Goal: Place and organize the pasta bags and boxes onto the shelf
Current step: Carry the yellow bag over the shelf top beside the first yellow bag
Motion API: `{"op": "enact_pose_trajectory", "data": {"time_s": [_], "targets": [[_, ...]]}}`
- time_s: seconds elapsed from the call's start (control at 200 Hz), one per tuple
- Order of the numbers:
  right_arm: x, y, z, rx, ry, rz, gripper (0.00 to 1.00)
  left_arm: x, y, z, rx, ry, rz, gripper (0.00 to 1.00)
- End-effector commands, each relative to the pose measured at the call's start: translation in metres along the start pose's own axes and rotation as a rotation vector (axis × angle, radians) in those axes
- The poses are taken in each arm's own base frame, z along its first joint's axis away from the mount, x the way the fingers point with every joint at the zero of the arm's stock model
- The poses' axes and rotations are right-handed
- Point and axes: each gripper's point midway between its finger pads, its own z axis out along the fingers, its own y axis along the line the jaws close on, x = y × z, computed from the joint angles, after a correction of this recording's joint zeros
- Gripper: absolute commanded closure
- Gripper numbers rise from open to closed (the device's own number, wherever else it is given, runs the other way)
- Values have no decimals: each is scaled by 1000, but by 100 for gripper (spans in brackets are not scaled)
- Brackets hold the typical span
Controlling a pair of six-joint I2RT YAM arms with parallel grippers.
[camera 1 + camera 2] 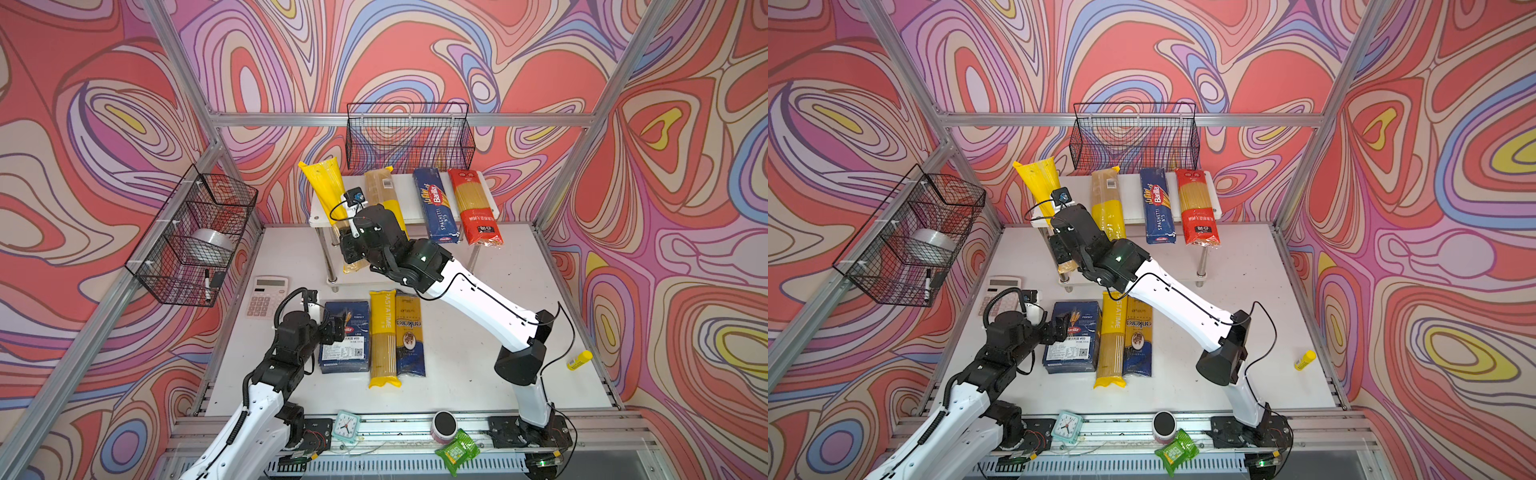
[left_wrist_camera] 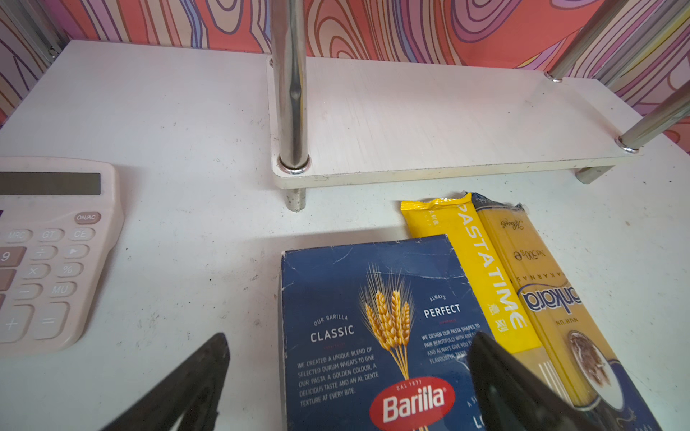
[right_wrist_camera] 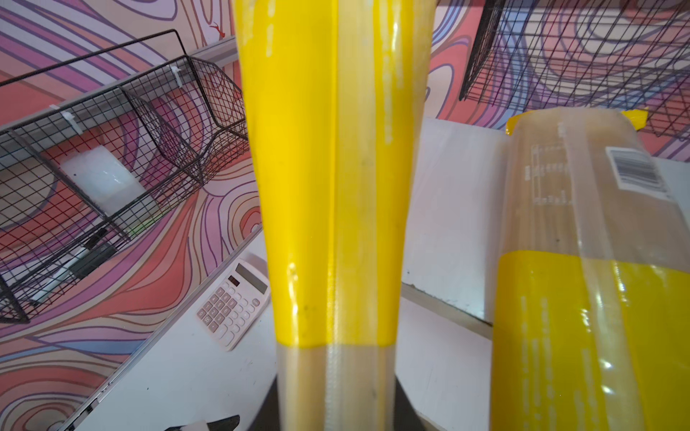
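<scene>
The top board's bare end (image 1: 353, 181) (image 3: 456, 215) is outward of my right gripper. My right gripper needs to move outward over it next and release the still tilted bag beside the other one, so that it will drop flat.
My right gripper (image 1: 351, 253) (image 3: 336, 410) is shut on the clear end of a yellow-and-clear bag (image 1: 322, 187). It holds the bag tilted over the left end of the shelf (image 1: 318, 217). On the top board lie another yellow-and-clear bag (image 1: 384, 191), the Barilla Spaghetti box (image 1: 436, 203) and a red-and-clear bag (image 1: 473, 208). The lower board (image 2: 429, 123) is bare. My left gripper (image 1: 338, 324) (image 2: 351, 337) stands open just above a navy Barilla carton (image 1: 347, 345) on the table. Beside the carton lie the PASTA TIME bag (image 1: 383, 340) and a dark blue-gold bag (image 1: 409, 336).
A white calculator (image 1: 268, 297) lies left of the carton. Black wire baskets hang on the back wall (image 1: 409, 137) and the left wall (image 1: 191, 232). A small clock (image 1: 345, 426), a jar (image 1: 444, 426) and a green packet (image 1: 457, 451) sit on the front rail. A yellow stick (image 1: 579, 359) lies at the right.
</scene>
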Motion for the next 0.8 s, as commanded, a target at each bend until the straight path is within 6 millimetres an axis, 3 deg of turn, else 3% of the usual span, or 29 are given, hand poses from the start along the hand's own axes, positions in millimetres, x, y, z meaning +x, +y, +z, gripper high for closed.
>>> {"op": "enact_pose_trajectory", "data": {"time_s": [0.0, 0.28, 0.626, 0.736, 0.796], "targets": [[-70, -12, -16, 15, -234, 88, 100, -2, 2, -1, -8, -17, 4, 0], [-82, -25, -10, 23, -271, 113, 100, -2, 1, 1, -3, -8, 5, 0], [-74, -45, 13, 59, -258, 135, 100, -2, 1, 1, -4, -10, 5, 0], [-71, -51, 19, 63, -249, 146, 89, -2, 1, 1, -3, -11, 5, 0], [-71, -53, 20, 65, -248, 153, 77, -2, 1, 1, -2, -10, 5, 0]]}}
